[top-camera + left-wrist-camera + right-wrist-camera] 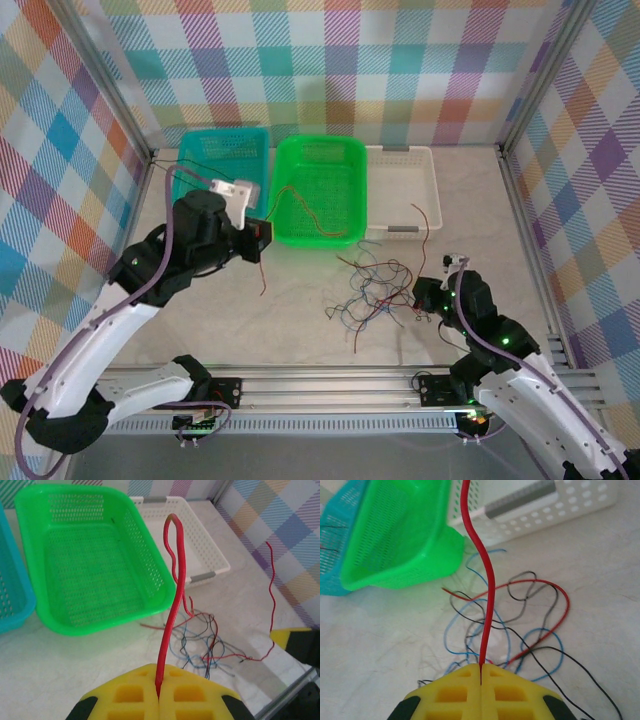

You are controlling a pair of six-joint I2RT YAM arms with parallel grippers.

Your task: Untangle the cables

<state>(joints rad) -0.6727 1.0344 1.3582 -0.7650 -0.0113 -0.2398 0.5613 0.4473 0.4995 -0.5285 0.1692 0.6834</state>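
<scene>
My left gripper moves outward over the bottom of the green basket next and releases the red cable there, since this cable hangs clear of the tangle (372,290) upon the table.
The cables lie as a loose tangle (372,290) of thin red, blue and black wires on the table, in front of the baskets. My left gripper (262,232) hovers by the green basket's near left corner. It is shut on a red cable (172,590) that rises from the jaws, loops over and drops toward the tangle (200,640). My right gripper (432,295) sits at the tangle's right edge, shut on another red cable (480,555) that runs straight up from its yellow fingers (510,690). Blue, black and red loops (520,620) lie under it.
Three baskets stand in a row at the back: teal (225,132) with a few thin wires in it, green (320,142), and white (400,151). Checked walls close in the table on three sides. A metal rail (330,385) runs along the near edge.
</scene>
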